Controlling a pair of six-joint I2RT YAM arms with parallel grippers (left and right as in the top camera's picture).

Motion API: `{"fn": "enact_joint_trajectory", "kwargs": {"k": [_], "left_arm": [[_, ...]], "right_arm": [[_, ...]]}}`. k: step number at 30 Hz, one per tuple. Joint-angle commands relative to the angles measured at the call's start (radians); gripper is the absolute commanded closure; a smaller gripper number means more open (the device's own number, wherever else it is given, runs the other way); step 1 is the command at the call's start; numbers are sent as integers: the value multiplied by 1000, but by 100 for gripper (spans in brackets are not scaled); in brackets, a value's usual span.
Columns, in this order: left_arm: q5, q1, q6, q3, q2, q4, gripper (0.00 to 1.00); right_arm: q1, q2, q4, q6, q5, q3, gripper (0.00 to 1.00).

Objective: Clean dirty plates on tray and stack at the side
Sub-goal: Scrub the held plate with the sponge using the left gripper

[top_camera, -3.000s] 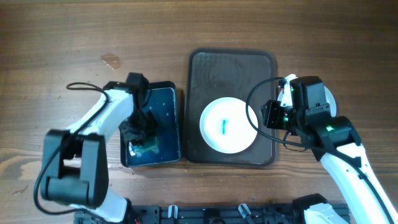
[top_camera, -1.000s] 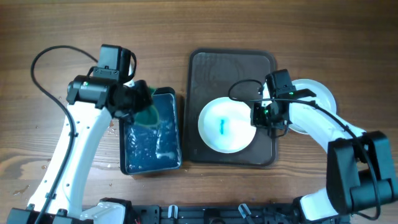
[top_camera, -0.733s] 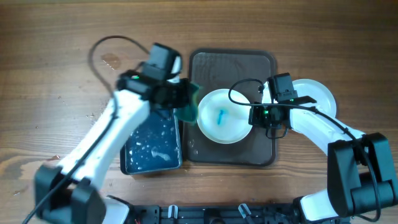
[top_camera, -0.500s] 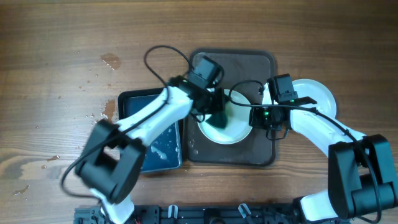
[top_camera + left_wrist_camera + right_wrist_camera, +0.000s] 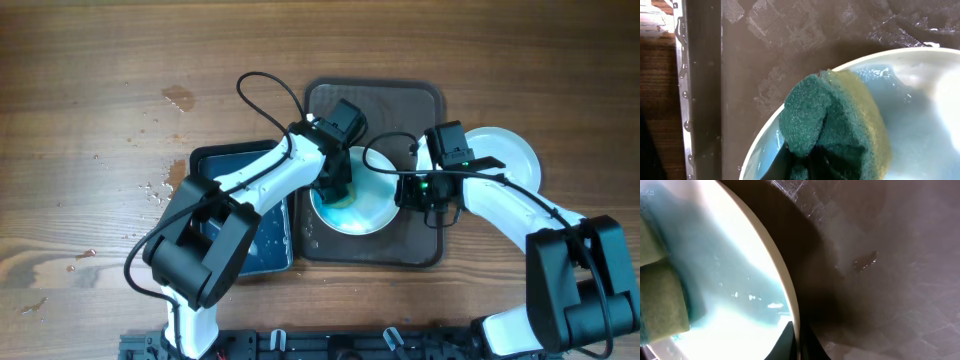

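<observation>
The dark blue tray [image 5: 268, 238] lies to the gripper's left in the overhead view, so my left gripper will lift off the plate, over the tray, to release the sponge.
A white plate [image 5: 368, 205] with a pale blue wet film sits on the dark brown tray [image 5: 420, 105]. My left gripper [image 5: 334, 188] is shut on a green sponge [image 5: 832, 117] and presses it on the plate's left part [image 5: 920, 115]. My right gripper [image 5: 408, 190] is shut on the plate's right rim [image 5: 790, 307], one finger inside, one outside. The sponge also shows in the right wrist view [image 5: 660, 297]. A clean white plate [image 5: 510, 152] lies on the table right of the tray, partly under my right arm.
A smaller dark blue tray [image 5: 250, 235] with water drops lies left of the brown tray, partly under my left arm. Water spots [image 5: 178, 97] mark the wooden table at the upper left. The brown tray's wet floor [image 5: 890, 255] shows beside the plate.
My left arm lifted the sponge from the blue tray, swung right and set it on the plate. The blue streak has spread into a pale film. My right gripper holds the rim.
</observation>
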Motion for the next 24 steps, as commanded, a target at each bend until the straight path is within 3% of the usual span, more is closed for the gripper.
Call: {"fn": "enact_joint_trajectory", "kwargs": {"k": [1, 5, 12, 19, 24], "left_arm": [[41, 45, 14, -44, 41, 57, 96], [514, -12, 18, -44, 55, 264, 96], [526, -133, -45, -44, 64, 347, 96], [269, 13, 19, -44, 58, 96, 96], [-47, 73, 46, -44, -19, -22, 96]], "right_arm": [[-12, 19, -33, -14, 74, -41, 96], [-12, 19, -31, -14, 74, -41, 96], [-12, 19, -32, -22, 74, -41, 96], [-12, 19, -32, -38, 63, -41, 96], [-12, 19, -28, -37, 58, -41, 96]]}}
